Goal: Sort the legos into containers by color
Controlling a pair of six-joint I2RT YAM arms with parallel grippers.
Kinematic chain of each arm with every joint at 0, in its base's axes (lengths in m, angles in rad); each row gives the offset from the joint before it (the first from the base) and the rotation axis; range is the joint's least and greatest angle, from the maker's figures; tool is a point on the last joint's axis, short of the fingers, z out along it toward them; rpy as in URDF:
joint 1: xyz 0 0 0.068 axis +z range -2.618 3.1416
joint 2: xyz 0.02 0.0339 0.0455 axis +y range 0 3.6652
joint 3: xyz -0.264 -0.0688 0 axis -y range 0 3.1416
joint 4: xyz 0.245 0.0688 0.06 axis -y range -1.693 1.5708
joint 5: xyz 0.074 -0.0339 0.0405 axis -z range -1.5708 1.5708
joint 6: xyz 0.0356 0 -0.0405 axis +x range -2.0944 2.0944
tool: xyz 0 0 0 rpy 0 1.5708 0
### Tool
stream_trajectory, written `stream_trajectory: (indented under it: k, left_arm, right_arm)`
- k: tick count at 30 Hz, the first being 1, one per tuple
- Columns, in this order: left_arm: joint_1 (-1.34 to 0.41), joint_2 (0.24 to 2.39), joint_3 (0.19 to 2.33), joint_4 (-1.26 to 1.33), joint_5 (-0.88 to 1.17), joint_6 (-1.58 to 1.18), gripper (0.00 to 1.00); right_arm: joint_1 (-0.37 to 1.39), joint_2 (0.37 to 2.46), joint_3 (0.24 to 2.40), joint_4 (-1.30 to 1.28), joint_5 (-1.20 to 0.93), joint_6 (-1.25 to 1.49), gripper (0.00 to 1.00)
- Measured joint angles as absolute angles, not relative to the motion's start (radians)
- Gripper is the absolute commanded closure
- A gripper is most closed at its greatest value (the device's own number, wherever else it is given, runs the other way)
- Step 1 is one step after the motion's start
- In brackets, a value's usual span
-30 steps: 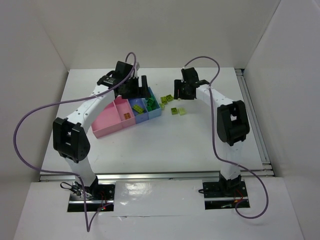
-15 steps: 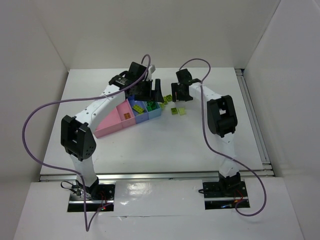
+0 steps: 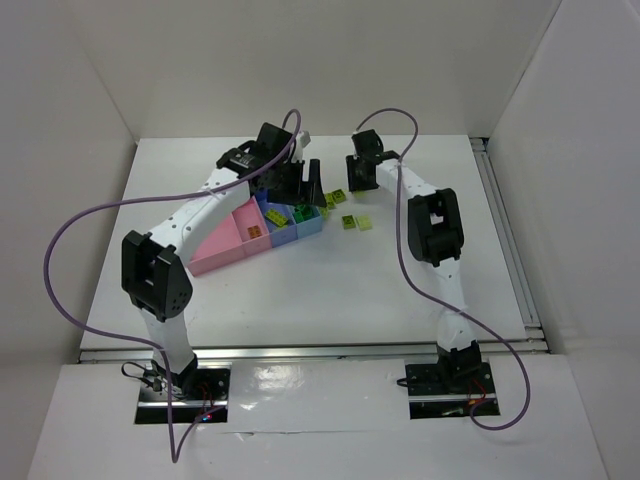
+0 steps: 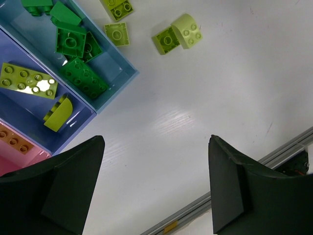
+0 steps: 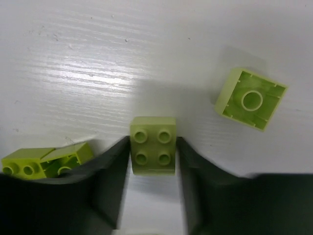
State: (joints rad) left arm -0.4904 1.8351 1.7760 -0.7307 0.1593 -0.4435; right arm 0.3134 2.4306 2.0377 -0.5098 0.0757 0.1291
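The large pink compartment [image 3: 216,243] has a bare visible bottom, so next my right gripper will lift, carry the lego past the blue bins, over that compartment, and let go.
My right gripper [image 5: 152,152] is shut on a yellow-green 2x2 lego [image 5: 152,144], which sits on the table, studs up, just right of the containers [image 3: 300,228]. In the top view this gripper [image 3: 348,184] is behind the loose legos [image 3: 355,222]. My left gripper [image 4: 154,188] is open and empty, hovering beyond the light blue bin's [image 4: 122,81] end; in the top view it [image 3: 303,185] is above the bins. The light blue bin holds dark green legos [image 4: 78,49]. The darker blue bin [image 4: 14,110] holds yellow-green legos [image 4: 29,83].
Loose yellow-green legos lie on the table: an upturned one [image 5: 251,99], one by my right gripper's left finger [image 5: 46,160], others near the light blue bin [image 4: 178,34]. A pink bin [image 4: 7,164] holds an orange brick [image 4: 12,139]. A metal rail [image 3: 505,230] lines the table's right edge.
My left gripper has moved right, from over the bins to past their right end. My right arm has swung back and left, and its gripper has come down onto a yellow-green lego.
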Motion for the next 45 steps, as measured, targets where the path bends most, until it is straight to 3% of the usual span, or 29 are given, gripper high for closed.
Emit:
stream_trajectory:
  k: [4, 7, 13, 21, 30, 34, 35, 36, 39, 42, 45]
  left_arm:
    - [-0.490, 1.843, 1.787, -0.737, 0.163, -0.443, 0.12]
    - [-0.490, 1.850, 1.791, -0.741, 0.162, -0.442, 0.12]
    - [-0.442, 1.840, 1.802, -0.769, 0.120, -0.422, 0.12]
    - [-0.150, 1.642, 1.711, -0.786, 0.022, -0.558, 0.12]
    - [-0.106, 1.389, 1.670, -0.791, -0.147, -0.693, 0.09]
    - [-0.090, 1.346, 1.669, -0.809, -0.215, -0.739, 0.09]
    - [-0.089, 1.341, 1.668, -0.817, -0.228, -0.745, 0.09]
    - [-0.089, 1.337, 1.667, -0.825, -0.241, -0.754, 0.09]
    - [-0.089, 1.328, 1.666, -0.849, -0.272, -0.767, 0.09]
    - [-0.089, 1.317, 1.666, -0.863, -0.293, -0.763, 0.09]
    - [-0.089, 1.307, 1.666, -0.868, -0.293, -0.756, 0.09]
  right_arm:
    - [0.311, 2.423, 2.016, -0.480, 0.067, 0.125, 0.81]
    - [0.311, 2.393, 1.967, -0.461, 0.062, 0.126, 0.84]
    - [0.315, 2.244, 1.822, -0.463, 0.039, 0.149, 0.84]
    - [0.448, 2.012, 1.759, -0.351, -0.117, 0.227, 0.84]
    - [0.748, 2.262, 2.115, -0.308, -0.260, 0.239, 0.80]
    - [0.812, 2.383, 2.238, -0.284, -0.297, 0.250, 0.73]
    - [0.820, 2.411, 2.264, -0.273, -0.302, 0.259, 0.65]
    - [0.825, 2.438, 2.294, -0.262, -0.308, 0.269, 0.53]
    - [0.828, 2.526, 2.405, -0.241, -0.319, 0.307, 0.04]
    - [0.825, 2.559, 2.442, -0.221, -0.325, 0.331, 0.01]
    - [0.819, 2.508, 2.328, -0.161, -0.319, 0.339, 0.03]
